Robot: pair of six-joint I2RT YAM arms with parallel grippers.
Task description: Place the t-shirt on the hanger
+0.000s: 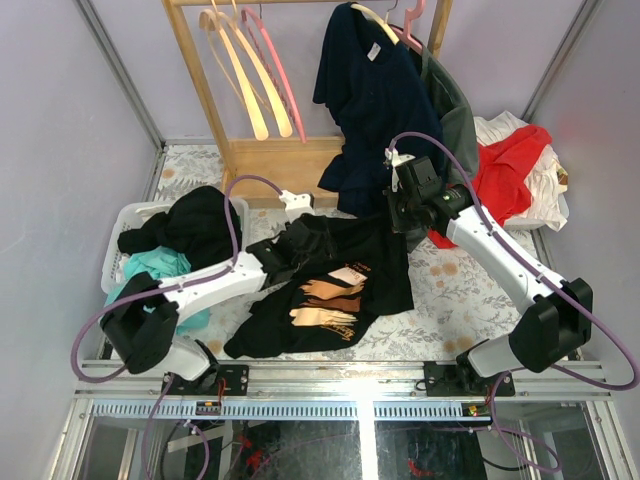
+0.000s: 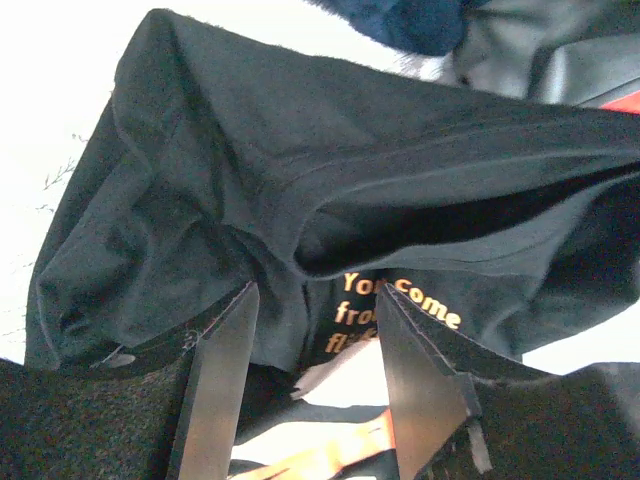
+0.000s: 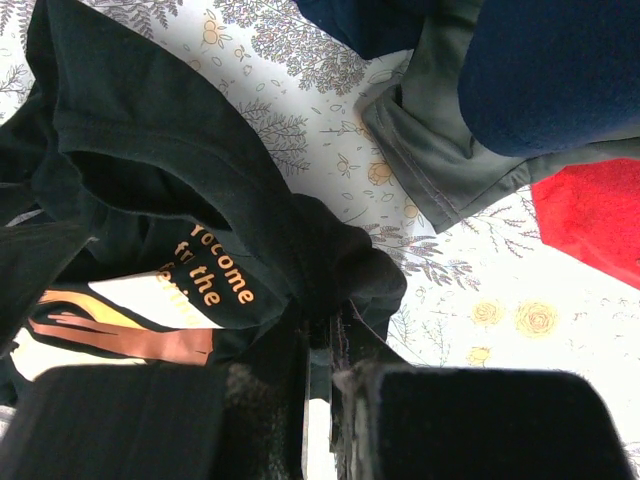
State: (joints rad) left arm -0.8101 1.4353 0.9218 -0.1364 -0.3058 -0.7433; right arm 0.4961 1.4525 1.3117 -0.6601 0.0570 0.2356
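Note:
My left gripper will next lower and close on the bent end of the shirt's collar [image 2: 293, 242], just below its open fingers.
The black t-shirt [image 1: 335, 285] lies crumpled mid-table with its tan print facing up. It also shows in the left wrist view [image 2: 300, 180] and the right wrist view [image 3: 150, 160]. My left gripper [image 1: 288, 243] is at the shirt's upper left edge; its jaws stand open [image 2: 315, 330] with a fold of the shirt's fabric between them. My right gripper [image 1: 398, 222] is at the shirt's upper right corner, shut [image 3: 325, 320] on a bunch of black fabric. A pink hanger [image 1: 275, 80] hangs on the wooden rack, far from both grippers; its lower bar is not visible.
A wooden rack [image 1: 200, 90] stands at the back with cream hangers [image 1: 235, 80]. A navy t-shirt [image 1: 365, 90] hangs there from a cream hanger and a grey garment [image 1: 455, 110] from another pink hanger [image 1: 410, 25]. A red garment [image 1: 510, 170] lies back right. A white basket [image 1: 125, 225] of clothes stands left.

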